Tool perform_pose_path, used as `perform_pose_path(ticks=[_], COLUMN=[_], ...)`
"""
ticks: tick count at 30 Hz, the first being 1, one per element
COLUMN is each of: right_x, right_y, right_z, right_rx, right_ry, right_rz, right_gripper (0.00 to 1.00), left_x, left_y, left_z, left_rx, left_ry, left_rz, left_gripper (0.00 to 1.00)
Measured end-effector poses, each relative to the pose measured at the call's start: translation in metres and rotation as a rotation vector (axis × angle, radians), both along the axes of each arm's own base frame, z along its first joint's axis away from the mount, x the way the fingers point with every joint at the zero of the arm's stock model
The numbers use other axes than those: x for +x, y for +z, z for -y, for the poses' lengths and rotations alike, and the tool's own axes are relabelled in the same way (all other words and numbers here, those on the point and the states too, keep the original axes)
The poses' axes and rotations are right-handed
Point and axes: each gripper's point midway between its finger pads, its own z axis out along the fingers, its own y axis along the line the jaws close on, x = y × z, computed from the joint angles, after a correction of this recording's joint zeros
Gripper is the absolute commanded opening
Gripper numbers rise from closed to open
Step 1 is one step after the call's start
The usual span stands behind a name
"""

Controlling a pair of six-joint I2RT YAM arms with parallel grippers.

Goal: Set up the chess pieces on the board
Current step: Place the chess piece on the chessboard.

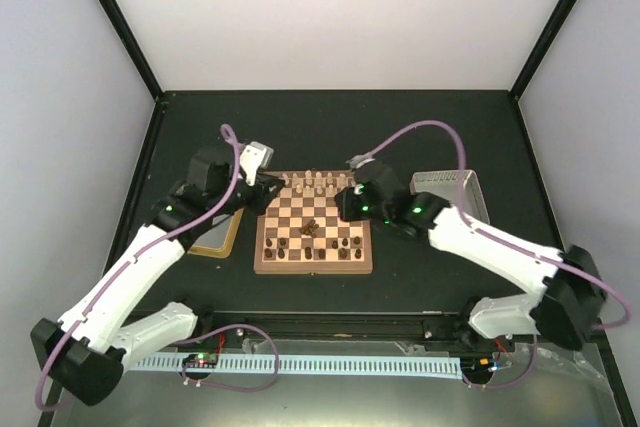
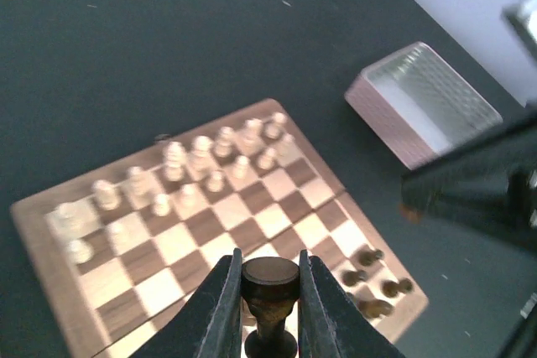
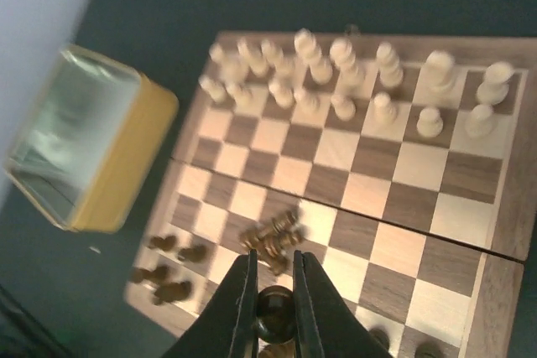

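My right gripper swings back and down onto an empty square in the inner row of dark pieces next, since that row has a gap beside the toppled heap.
The board point(image 1: 300, 269) lies mid-table between both arms. Pale cream chess pieces point(image 3: 352, 81) fill its two far rows. A small heap of dark brown chess pieces point(image 3: 273, 236) lies toppled near the board's middle, and more dark ones point(image 2: 373, 278) stand along the near rows. My left gripper point(image 2: 270, 287) hovers over the board's far left corner, shut on a dark brown piece point(image 2: 270, 274) held upright by its head. My right gripper point(image 3: 275, 308) is above the board's right side, shut on a dark round-headed piece point(image 3: 275, 314).
A gold-rimmed tray point(image 1: 215, 239) sits just left of the board, under the left arm. A grey box point(image 1: 452, 187) stands open to the board's right, behind the right arm. Pale walls enclose the black table.
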Motion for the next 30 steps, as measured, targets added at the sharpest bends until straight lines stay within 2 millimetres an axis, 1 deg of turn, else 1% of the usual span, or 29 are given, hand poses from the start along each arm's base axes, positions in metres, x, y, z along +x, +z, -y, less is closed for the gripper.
perform_pose_path(ticks=[1, 4, 6, 7, 11, 15, 17, 28, 30], right_x=[-0.001, -0.006, -0.012, -0.013, -0.025, -0.028, -0.029, -0.031, -0.031], right_y=[-0.014, -0.047, -0.068, -0.074, -0.104, -0.128, -0.136, -0.161, -0.162], right_z=[-0.007, -0.029, -0.046, -0.052, -0.068, -0.068, -0.066, -0.064, -0.064], right_rx=[-0.058, -0.192, -0.279, -0.315, -0.409, -0.474, -0.497, -0.555, -0.558], right_ry=[0.016, 0.080, 0.134, 0.156, 0.228, 0.254, 0.262, 0.285, 0.286], right_rz=[-0.006, -0.015, -0.011, -0.001, -0.013, -0.041, -0.053, -0.080, -0.080], right_gripper=[0.06, 0.06, 0.06, 0.06, 0.07, 0.08, 0.08, 0.12, 0.14], left_x=[0.003, 0.007, 0.009, 0.009, 0.014, 0.017, 0.019, 0.023, 0.023], left_y=[0.001, 0.000, -0.002, -0.003, -0.002, 0.001, 0.000, -0.002, -0.002], left_z=[-0.008, -0.029, -0.038, -0.041, -0.049, -0.051, -0.053, -0.055, -0.055], left_rx=[-0.002, -0.006, -0.009, -0.010, -0.016, -0.023, -0.025, -0.035, -0.038], left_ry=[0.037, 0.127, 0.163, 0.175, 0.207, 0.220, 0.225, 0.232, 0.228], left_rz=[0.014, 0.048, 0.063, 0.066, 0.081, 0.094, 0.095, 0.083, 0.081], left_gripper=[0.11, 0.11, 0.11, 0.11, 0.11, 0.11, 0.11, 0.12, 0.12])
